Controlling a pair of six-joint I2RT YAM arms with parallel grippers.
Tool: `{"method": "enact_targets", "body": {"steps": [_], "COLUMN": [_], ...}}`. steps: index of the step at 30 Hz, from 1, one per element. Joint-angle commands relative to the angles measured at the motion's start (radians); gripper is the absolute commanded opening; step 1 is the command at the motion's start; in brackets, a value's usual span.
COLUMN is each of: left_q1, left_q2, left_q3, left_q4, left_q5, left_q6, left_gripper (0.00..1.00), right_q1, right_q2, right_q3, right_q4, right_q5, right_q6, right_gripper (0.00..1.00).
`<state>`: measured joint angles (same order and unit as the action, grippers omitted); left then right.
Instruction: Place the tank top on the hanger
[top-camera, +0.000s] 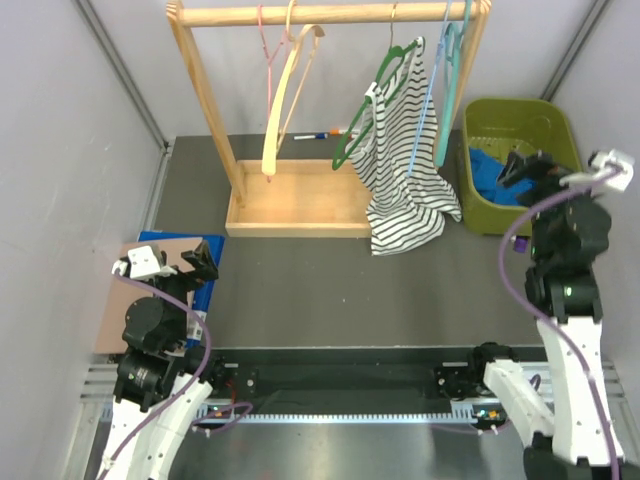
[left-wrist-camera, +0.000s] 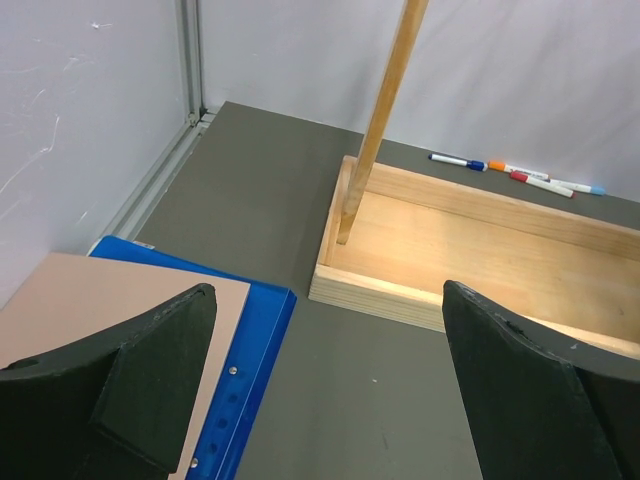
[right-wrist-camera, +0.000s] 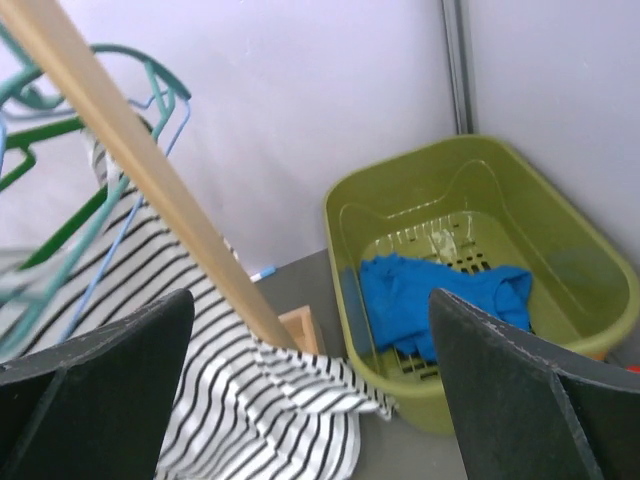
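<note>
The tank top's middle fold (top-camera: 488, 176) is below my right gripper and outward of it, so my right gripper should next tilt downward and lower outward into the basket (top-camera: 553, 118) onto that fold.
The royal-blue tank top (top-camera: 488, 178) lies crumpled in a green basket (top-camera: 553, 118) at the right; it also shows in the right wrist view (right-wrist-camera: 410, 300). The thin pink wire hanger (top-camera: 269, 70) hangs empty on the left part of the wooden rail. My right gripper (top-camera: 555, 170) is open and empty, raised above the basket's near side (right-wrist-camera: 310, 300). My left gripper (top-camera: 170, 262) is open and empty at the near left, raised well above the table (left-wrist-camera: 328, 295), far from both things.
The wooden rack (top-camera: 300, 205) has a tray base and upright posts. A cream wooden hanger (top-camera: 290, 90) hangs beside the pink one. A striped top (top-camera: 400, 170) hangs on a green hanger. Markers (top-camera: 320, 134) lie behind the rack. A blue board with a tan sheet (top-camera: 150, 290) lies under my left gripper.
</note>
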<state>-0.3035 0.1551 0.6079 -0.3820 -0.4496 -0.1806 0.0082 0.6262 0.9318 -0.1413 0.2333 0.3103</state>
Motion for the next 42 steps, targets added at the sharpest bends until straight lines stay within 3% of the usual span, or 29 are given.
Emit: {"method": "enact_targets", "body": {"steps": [1, 5, 9, 11, 18, 22, 27, 39, 42], "left_q1": [0.001, 0.003, 0.001, 0.001, 0.003, 0.003, 0.003, 0.003, 0.003], "left_q2": [-0.009, -0.015, -0.014, -0.011, -0.011, -0.014, -0.032, -0.071, -0.083], "left_q3": [-0.008, -0.020, -0.028, -0.030, -0.031, -0.030, -0.030, -0.033, -0.034], "left_q4": [0.043, 0.051, 0.064, 0.069, 0.075, 0.065, 0.063, 0.055, 0.058], "left_q5": [0.006, 0.022, 0.032, 0.046, 0.058, 0.071, 0.065, 0.045, 0.028], "left_q6": [0.023, 0.044, 0.050, 0.059, 0.061, 0.058, 0.056, 0.058, 0.058], "left_gripper": [0.99, 0.99, 0.99, 0.99, 0.99, 0.99, 0.99, 0.99, 0.99], "right_q1": [-0.039, -0.102, -0.240, -0.280, -0.290, -0.289, -0.287, -0.269, -0.269], "right_q2": [0.286, 0.525, 0.838, 0.944, 1.399, 1.515, 1.622, 1.768, 1.775], "right_q3": [0.211, 0.413, 0.588, 0.700, 1.033, 1.107, 1.105, 1.153, 1.147], "right_q4": [-0.081, -0.116, -0.185, -0.251, -0.493, -0.552, -0.593, -0.690, -0.670], "right_q5": [0.057, 0.040, -0.243, -0.311, -0.356, -0.276, -0.301, -0.241, -0.294], "right_q6": [-0.030, -0.016, 0.032, 0.017, -0.068, -0.077, -0.094, -0.152, -0.155], "right_gripper": [1.00, 1.00, 1.00, 1.00, 1.00, 1.00, 1.00, 0.99, 0.77]}}
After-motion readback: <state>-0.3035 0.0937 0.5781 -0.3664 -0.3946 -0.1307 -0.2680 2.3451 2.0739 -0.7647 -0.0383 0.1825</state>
